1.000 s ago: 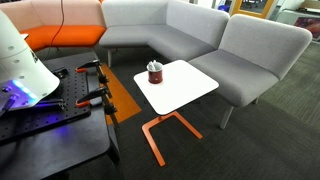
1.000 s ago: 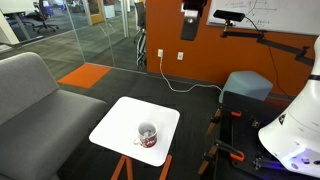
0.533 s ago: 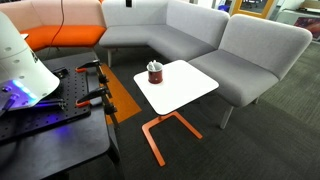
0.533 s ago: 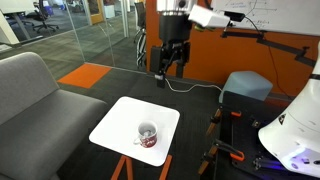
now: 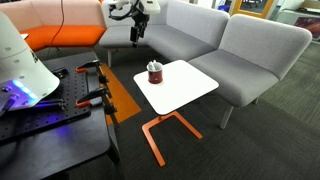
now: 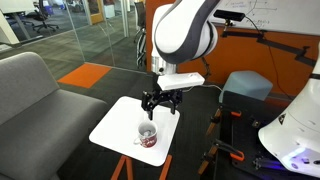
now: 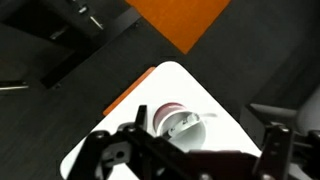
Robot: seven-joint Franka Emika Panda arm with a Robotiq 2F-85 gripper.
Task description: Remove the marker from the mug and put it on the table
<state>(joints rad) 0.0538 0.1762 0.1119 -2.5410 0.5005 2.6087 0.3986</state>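
My gripper moves across over the mug and down next, fingers open around the marker's upper end (image 5: 155, 63) (image 7: 193, 119), since the marker's top pokes above the mug's rim.
The dark red-brown mug (image 5: 154, 73) stands near one edge of the small white table (image 5: 185, 88). It also shows in an exterior view (image 6: 147, 136) and in the wrist view (image 7: 172, 122). The marker (image 5: 153, 65) stands in the mug, its pale top poking just above the rim. In the wrist view the marker lies inside the pale mug interior (image 7: 184, 123). My gripper (image 6: 160, 104) hangs open and empty above the table, above and a little off from the mug. It shows high in an exterior view (image 5: 135, 32), and in the wrist view (image 7: 205, 142) its spread fingers frame the mug.
A grey sofa (image 5: 220, 40) wraps round the table's far side, with an orange seat (image 5: 60, 38) beside it. A black workbench with orange clamps (image 5: 85, 90) stands close to the table. The table's orange frame (image 5: 160, 130) sits on dark carpet. An orange wall (image 6: 250, 55) stands behind the arm.
The arm has swung into view and come down. The open gripper has dropped from high up to some way above the table near the mug. Mug and marker have not moved.
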